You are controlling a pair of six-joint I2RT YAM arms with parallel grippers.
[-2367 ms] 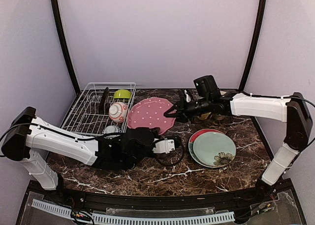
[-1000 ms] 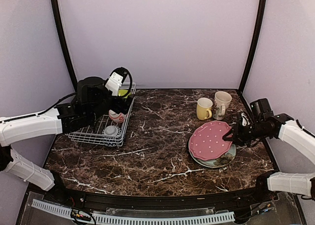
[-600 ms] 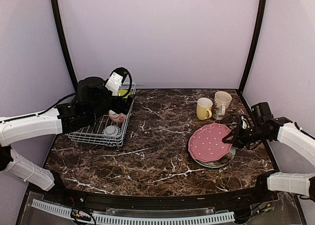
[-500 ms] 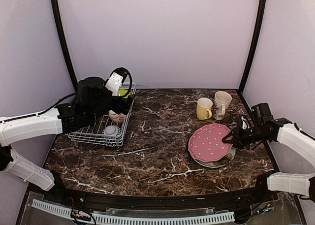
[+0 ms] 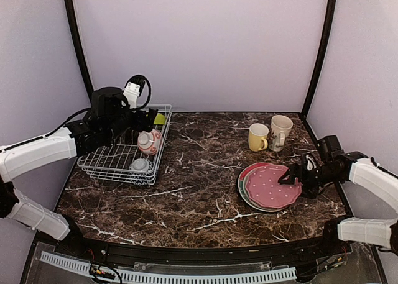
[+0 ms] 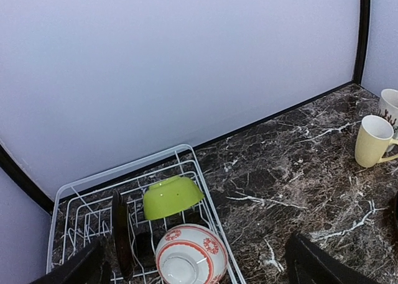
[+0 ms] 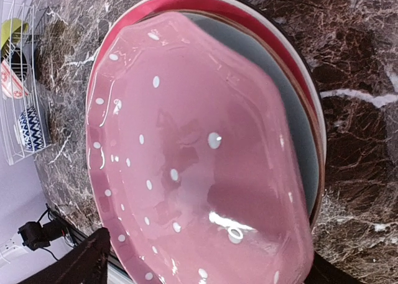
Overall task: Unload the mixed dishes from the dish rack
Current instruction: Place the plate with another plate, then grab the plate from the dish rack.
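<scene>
I need to lower my left gripper to its left in the top view, toward the upright black plate's rim [image 6: 121, 231] below it, and close it across the plate's thin rim.
The white wire dish rack [image 5: 106, 163] stands at the left. It holds a lime-green bowl [image 6: 173, 197], a red-and-white bowl [image 6: 189, 256], a black plate [image 6: 122, 234] on edge and a blue striped small bowl [image 5: 140, 164]. My left gripper [image 5: 148, 119] hovers open and empty above the rack's far end, its fingertips [image 6: 87, 268] spread wide. On the right, a pink dotted plate [image 7: 199, 153] lies on a grey-green plate [image 7: 292, 141], which rests on a red-rimmed one. My right gripper [image 5: 292, 175] is open at the pink plate's right edge, one finger on each side.
A yellow mug [image 5: 257, 137] and a cream patterned mug [image 5: 280, 132] stand at the back right, behind the plate stack [image 5: 245, 175]. The dark marble table [image 5: 199, 184] lies between rack and stack. Black frame posts rise at both back corners.
My right gripper has opened, and the pink plate has dropped from tilted to flat on the stack. My left gripper has shifted back and left over the rack.
</scene>
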